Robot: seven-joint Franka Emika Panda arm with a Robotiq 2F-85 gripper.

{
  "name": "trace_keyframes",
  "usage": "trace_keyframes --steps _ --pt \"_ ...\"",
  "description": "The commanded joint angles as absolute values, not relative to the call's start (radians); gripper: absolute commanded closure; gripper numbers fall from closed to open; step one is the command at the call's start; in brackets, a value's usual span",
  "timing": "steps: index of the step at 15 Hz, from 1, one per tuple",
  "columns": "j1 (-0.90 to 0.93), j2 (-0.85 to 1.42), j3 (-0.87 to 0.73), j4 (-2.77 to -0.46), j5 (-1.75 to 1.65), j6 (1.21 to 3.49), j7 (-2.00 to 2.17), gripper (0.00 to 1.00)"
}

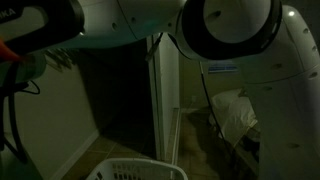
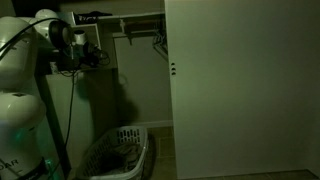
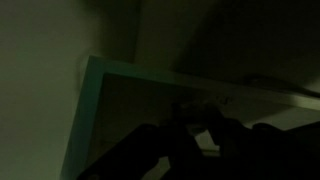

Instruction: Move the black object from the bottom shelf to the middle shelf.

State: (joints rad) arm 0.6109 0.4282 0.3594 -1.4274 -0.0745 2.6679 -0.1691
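Note:
The pale edge of the bottom shelf is above my gripper's dark fingers in the wrist view. I will lift my gripper away from that edge and bring it in over the next shelf up to let go there.
The scene is very dark. In an exterior view my white arm stands at the left, and the gripper is at the height of the bottom shelf, below the upper closet shelf. In the wrist view the gripper is only a black silhouette below a pale shelf edge. Its fingers seem close together, but I cannot tell whether they hold anything. I cannot make out the black object in any view.
A white laundry basket stands on the floor below the arm and also shows in an exterior view. A large white door fills the right side. A hanger rail runs inside the closet. A bed with white bedding stands beyond the door edge.

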Motion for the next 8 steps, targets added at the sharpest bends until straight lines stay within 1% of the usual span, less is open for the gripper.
trace_keyframes --steps 1,5,8 --pt "0.61 0.346 0.355 -1.482 -0.08 2.662 -0.147 0.93" --pt "0.581 0.203 0.361 -1.626 -0.044 2.669 -0.131 0.93" --pt "0.539 0.079 0.385 -1.778 -0.028 2.686 -0.133 0.93"
